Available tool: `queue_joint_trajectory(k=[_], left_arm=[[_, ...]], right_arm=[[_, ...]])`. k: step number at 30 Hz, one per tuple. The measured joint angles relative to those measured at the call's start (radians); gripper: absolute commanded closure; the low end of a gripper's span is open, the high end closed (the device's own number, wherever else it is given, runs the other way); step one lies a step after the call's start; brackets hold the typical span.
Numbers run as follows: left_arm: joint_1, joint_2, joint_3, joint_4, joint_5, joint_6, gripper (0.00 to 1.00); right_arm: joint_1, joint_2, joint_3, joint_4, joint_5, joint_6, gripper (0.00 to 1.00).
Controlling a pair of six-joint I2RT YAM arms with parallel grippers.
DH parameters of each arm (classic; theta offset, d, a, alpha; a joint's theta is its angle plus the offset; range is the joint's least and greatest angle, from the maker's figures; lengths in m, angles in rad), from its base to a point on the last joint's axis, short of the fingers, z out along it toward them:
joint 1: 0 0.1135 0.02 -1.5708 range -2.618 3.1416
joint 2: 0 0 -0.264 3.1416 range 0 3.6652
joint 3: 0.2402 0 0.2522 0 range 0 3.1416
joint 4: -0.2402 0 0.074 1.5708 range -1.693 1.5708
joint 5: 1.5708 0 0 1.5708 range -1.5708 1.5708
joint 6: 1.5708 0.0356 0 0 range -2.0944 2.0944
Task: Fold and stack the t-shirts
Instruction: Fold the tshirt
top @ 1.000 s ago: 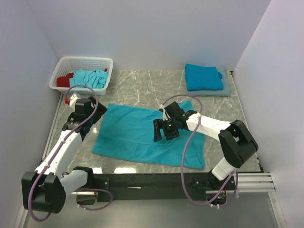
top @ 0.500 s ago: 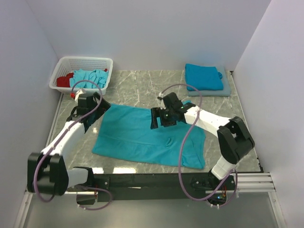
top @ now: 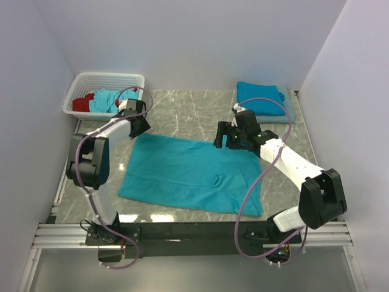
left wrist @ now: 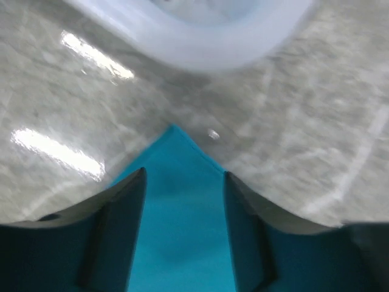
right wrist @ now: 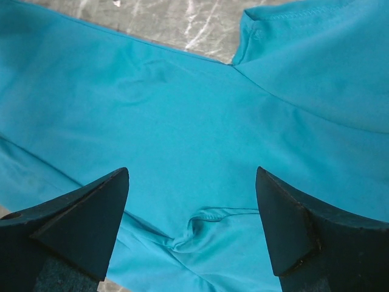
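Observation:
My right gripper will next move its open fingers down and outward onto the sleeve's hemmed end. That end is below and outward, toward the right in the gripper's wrist view.
A teal t-shirt lies spread flat on the marble table, with a small pucker near its middle. My left gripper is open over the shirt's far-left corner. In the left wrist view that corner lies between the open fingers of the left gripper. My right gripper is open wide over the shirt's far-right edge. The right wrist view shows the shirt and its pucker below that gripper. A folded teal t-shirt lies at the back right.
A white lattice basket at the back left holds crumpled teal and red garments; its rim is just beyond the left gripper. The folded shirt rests on a grey folded cloth. White walls close three sides.
Both arms swung away from me. The left gripper moved far and right to the shirt's far-left corner. The right gripper moved off the shirt's middle to its far-right edge.

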Motion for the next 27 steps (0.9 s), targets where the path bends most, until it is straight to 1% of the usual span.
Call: queue_joint_trajectory(k=[1, 6, 7, 8, 18, 20, 24, 25, 27], left_arm=[[0.0, 0.024, 0.017, -0.011, -0.015, 0.005, 0.48], [0.003, 0.104, 0.054, -0.039, -0.076, 0.009, 0.5], [0.003, 0.114, 0.059, -0.043, -0.081, 0.01, 0.53], [0.003, 0.124, 0.062, -0.044, -0.086, 0.009, 0.54], [0.003, 0.138, 0.082, -0.042, -0.109, 0.009, 0.59], [0.003, 0.146, 0.089, -0.035, -0.108, 0.009, 0.62], [0.003, 0.159, 0.089, -0.031, -0.097, 0.009, 0.65], [0.003, 0.161, 0.089, -0.027, -0.095, 0.009, 0.73], [0.003, 0.161, 0.087, -0.02, -0.086, 0.003, 0.83]], right_arm=[[0.0, 0.0, -0.002, -0.002, 0.003, 0.0, 0.09], [-0.007, 0.0, -0.009, -0.003, 0.006, -0.001, 0.09], [-0.008, 0.0, -0.009, -0.003, 0.006, -0.003, 0.09], [-0.01, 0.0, -0.009, -0.002, 0.006, -0.004, 0.09], [-0.014, 0.001, -0.009, -0.002, 0.007, -0.008, 0.09], [-0.014, 0.001, -0.009, -0.002, 0.01, -0.008, 0.09], [-0.019, 0.005, -0.009, -0.002, 0.028, -0.008, 0.09], [-0.022, 0.006, -0.009, -0.003, 0.035, -0.008, 0.09], [-0.03, 0.016, -0.008, -0.006, 0.07, -0.007, 0.09]])
